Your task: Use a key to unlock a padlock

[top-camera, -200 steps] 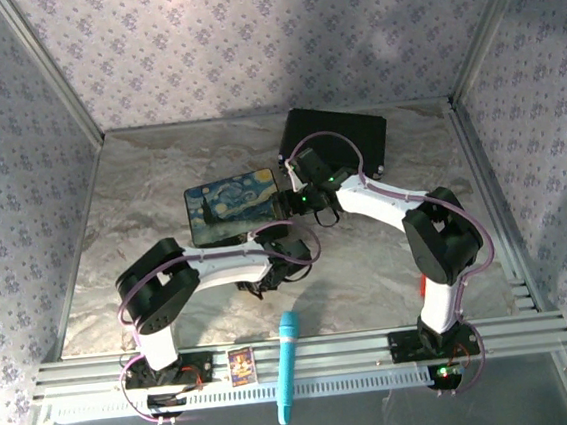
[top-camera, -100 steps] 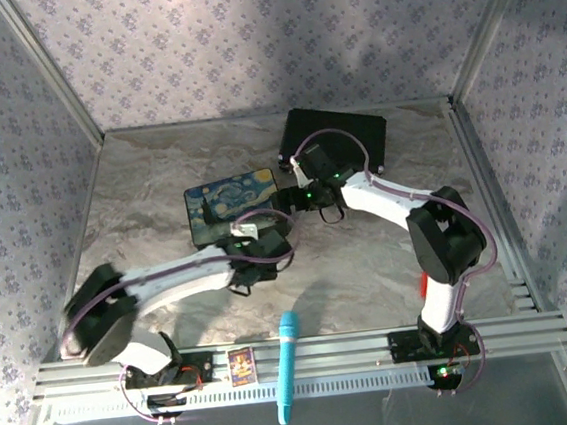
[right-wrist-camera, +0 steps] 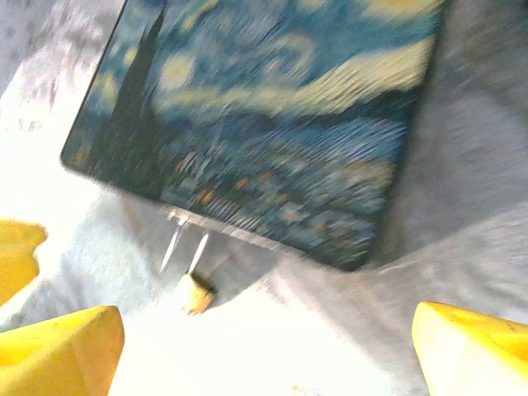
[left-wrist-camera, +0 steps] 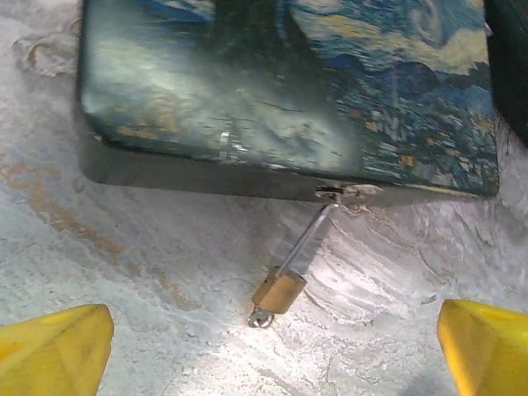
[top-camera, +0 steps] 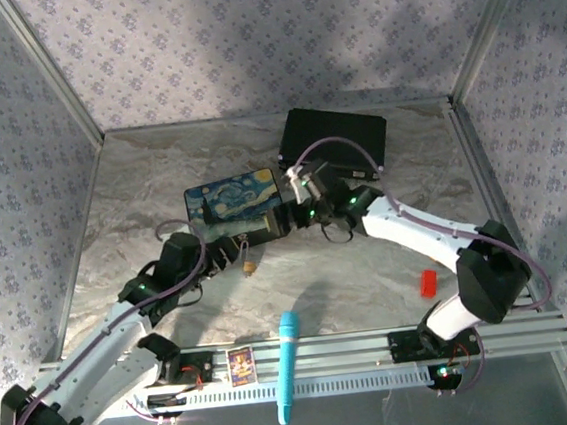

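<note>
The padlock's shackle is still hooked through the box's clasp, so I will next move my right gripper back and down to close on the padlock's brass body (top-camera: 250, 269) (right-wrist-camera: 197, 295).
The small brass padlock (left-wrist-camera: 280, 290) lies on the marble table just in front of the Starry Night box (left-wrist-camera: 289, 91). Its thin shackle (left-wrist-camera: 309, 239) is hooked through the box's clasp (left-wrist-camera: 338, 194). The silvery key (left-wrist-camera: 261, 317) sticks out of the padlock's bottom end. My left gripper (left-wrist-camera: 268, 355) is open, its yellow fingertips (left-wrist-camera: 54, 351) wide apart on the near side of the padlock and touching nothing. My right gripper (right-wrist-camera: 264, 351) is open too, over the box's right corner, with the padlock (right-wrist-camera: 196, 294) blurred ahead of it. From above, the padlock (top-camera: 251, 266) lies between both grippers.
A black case (top-camera: 335, 137) lies behind the painted box (top-camera: 235, 209). A red block (top-camera: 428, 282) sits near the right arm's base. A blue microphone (top-camera: 288, 363) and a small card (top-camera: 241, 365) rest on the front rail.
Both grippers have opened. The left arm has drawn back toward the near left, leaving padlock and key on the table. The right arm's elbow has swung out to the right.
</note>
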Tool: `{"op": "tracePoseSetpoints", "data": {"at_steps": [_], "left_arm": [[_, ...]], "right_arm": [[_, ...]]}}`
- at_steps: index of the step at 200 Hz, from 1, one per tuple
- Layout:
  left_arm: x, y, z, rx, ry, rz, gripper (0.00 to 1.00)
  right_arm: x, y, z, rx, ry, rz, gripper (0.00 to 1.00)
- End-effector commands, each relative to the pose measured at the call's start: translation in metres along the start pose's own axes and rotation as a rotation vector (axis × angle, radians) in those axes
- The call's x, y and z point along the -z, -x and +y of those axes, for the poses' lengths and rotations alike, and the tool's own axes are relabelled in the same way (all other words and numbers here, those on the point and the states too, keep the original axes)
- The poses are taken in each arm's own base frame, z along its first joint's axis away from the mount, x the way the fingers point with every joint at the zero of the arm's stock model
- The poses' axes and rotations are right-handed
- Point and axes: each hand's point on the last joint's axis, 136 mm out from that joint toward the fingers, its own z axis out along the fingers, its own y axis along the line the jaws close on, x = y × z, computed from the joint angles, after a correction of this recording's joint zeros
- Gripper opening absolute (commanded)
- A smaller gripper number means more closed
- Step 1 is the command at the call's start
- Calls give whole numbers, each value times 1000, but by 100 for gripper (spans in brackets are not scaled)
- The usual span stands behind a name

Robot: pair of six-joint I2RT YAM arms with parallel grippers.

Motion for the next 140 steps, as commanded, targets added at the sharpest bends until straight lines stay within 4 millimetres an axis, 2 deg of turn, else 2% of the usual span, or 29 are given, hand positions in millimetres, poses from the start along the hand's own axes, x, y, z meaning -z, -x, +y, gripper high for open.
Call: {"op": "tracePoseSetpoints", "data": {"at_steps": [1, 15, 44, 84, 116, 140], "left_arm": [[1, 0, -8, 44, -63, 51, 100], [-3, -2, -3, 61, -52, 69, 100], [-10, 0, 11, 98, -10, 63, 100], [-10, 11, 27, 134, 36, 48, 100], [-8, 14, 30, 128, 58, 37, 100], [-9, 14, 29, 124, 63, 48, 100]], "right_arm": [[-28, -30, 25, -13, 55, 57, 89], [-45, -45, 38, 1, 74, 82, 89], [-77, -62, 61, 7, 116, 115, 85], [-112, -77, 57, 28, 38, 145, 79], [-126, -83, 47, 13, 11, 151, 78], [-132, -87, 45, 8, 7, 154, 72]]}}
